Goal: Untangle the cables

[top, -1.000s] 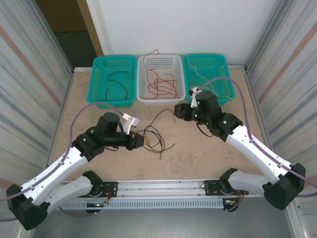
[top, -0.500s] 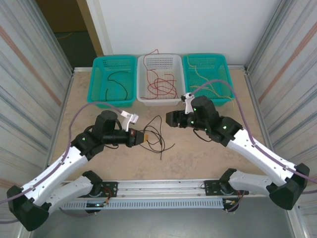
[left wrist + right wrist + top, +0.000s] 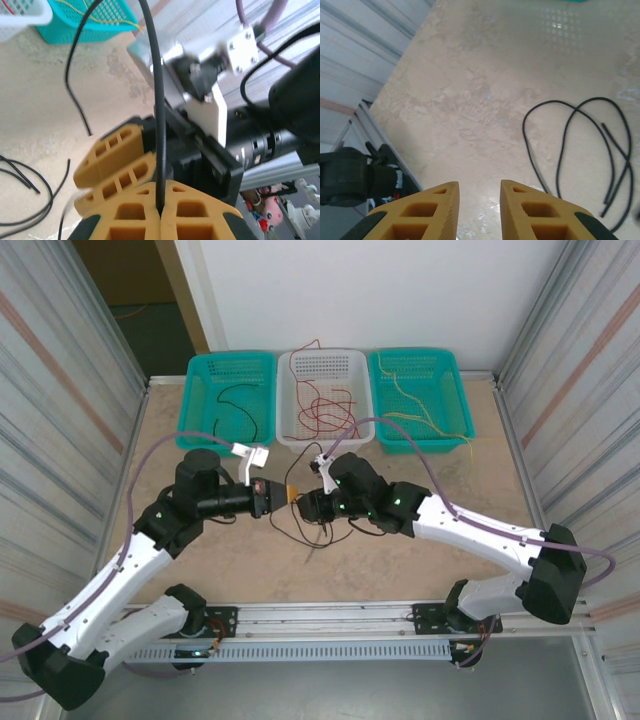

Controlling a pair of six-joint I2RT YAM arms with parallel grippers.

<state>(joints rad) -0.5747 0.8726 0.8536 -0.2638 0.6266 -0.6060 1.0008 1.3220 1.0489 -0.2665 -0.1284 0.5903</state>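
My left gripper swings outward over the teal basket with a black cable next and releases its cable there, since that basket stands outward of the gripper.
My left gripper [image 3: 289, 496] is shut on a black cable [image 3: 158, 100], which rises straight up from its closed pads [image 3: 161, 212]. The rest of the black cables [image 3: 300, 538] lie looped on the table beneath both grippers, also showing as black loops [image 3: 524, 131] in the right wrist view. My right gripper [image 3: 304, 508] sits just right of the left one, almost touching it, and its yellow fingers [image 3: 115, 165] lie close beside the held cable. My right gripper [image 3: 480, 189] is partly closed, with only bare table between its fingers.
Three baskets line the far edge: a teal basket [image 3: 200, 430] with a black cable, a white basket [image 3: 285, 435] with red cables [image 3: 325, 418], and a teal basket [image 3: 455, 435] with pale yellow cables [image 3: 420, 412]. Metal walls flank both sides.
The right arm has swung left from in front of the baskets to the table's middle, next to the left gripper, and its jaws have narrowed. The left gripper has shifted slightly back, cable still held.
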